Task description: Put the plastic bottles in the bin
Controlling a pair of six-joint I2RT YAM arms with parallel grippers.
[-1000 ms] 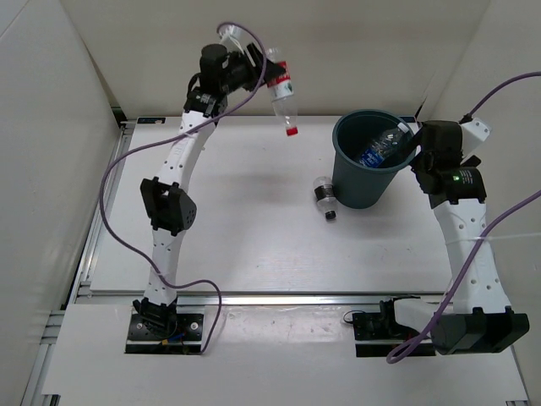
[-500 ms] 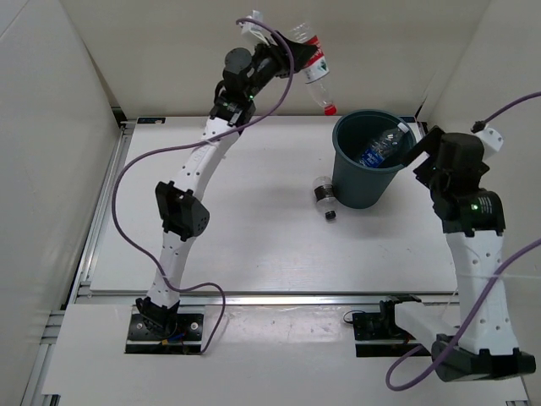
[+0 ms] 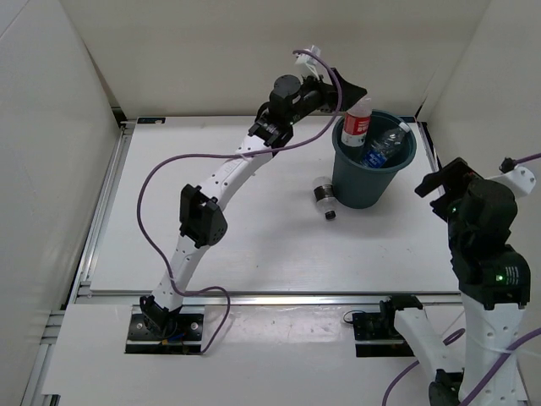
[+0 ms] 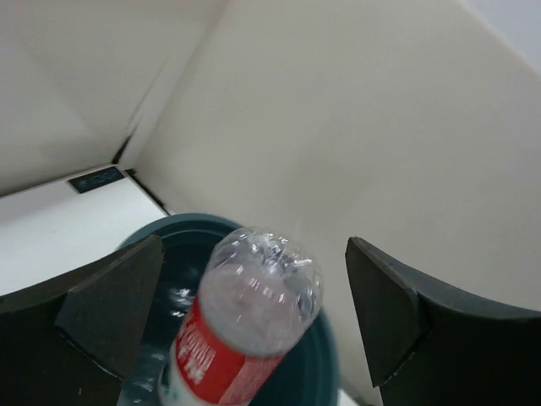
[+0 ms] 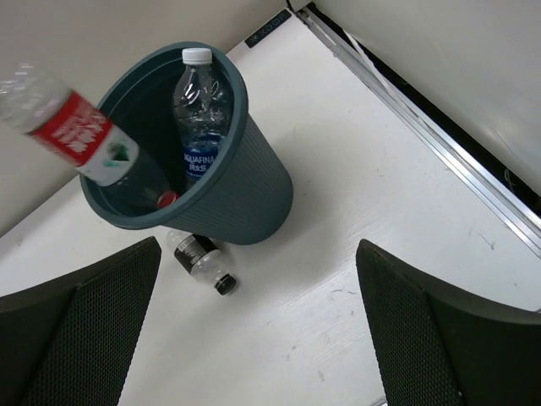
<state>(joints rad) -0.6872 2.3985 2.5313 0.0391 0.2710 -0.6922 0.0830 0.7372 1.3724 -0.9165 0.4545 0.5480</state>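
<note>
The black-label bottle is still outside the bin [image 3: 365, 188], so my left gripper will go down and back to it next, onto its capless end [image 3: 321, 183].
The red-label bottle [image 3: 358, 123] hangs cap down, its lower half inside the teal-grey bin [image 3: 365, 188]. My left gripper [image 3: 352, 95] is just above it, open, and neither finger touches the bottle [image 4: 254, 321]. In the left wrist view the bin's rim [image 4: 182, 227] lies around the bottle. A blue-label bottle [image 5: 201, 110] leans upright inside the bin [image 5: 245, 194] beside the red-label one [image 5: 72, 127]. A black-label bottle [image 3: 324, 193] lies on the table against the bin's left foot. My right gripper [image 3: 433, 186] is raised to the right of the bin, open and holding nothing [image 5: 258, 245].
White walls [image 3: 51, 127] close in the table on the left, back and right. An aluminium rail [image 5: 439, 144] runs along the table's right edge. A purple cable [image 3: 194, 161] loops off the left arm.
My left arm swung right from the back left to over the bin and opened, letting go of the red-label bottle. My right arm drew back from the bin and rose.
</note>
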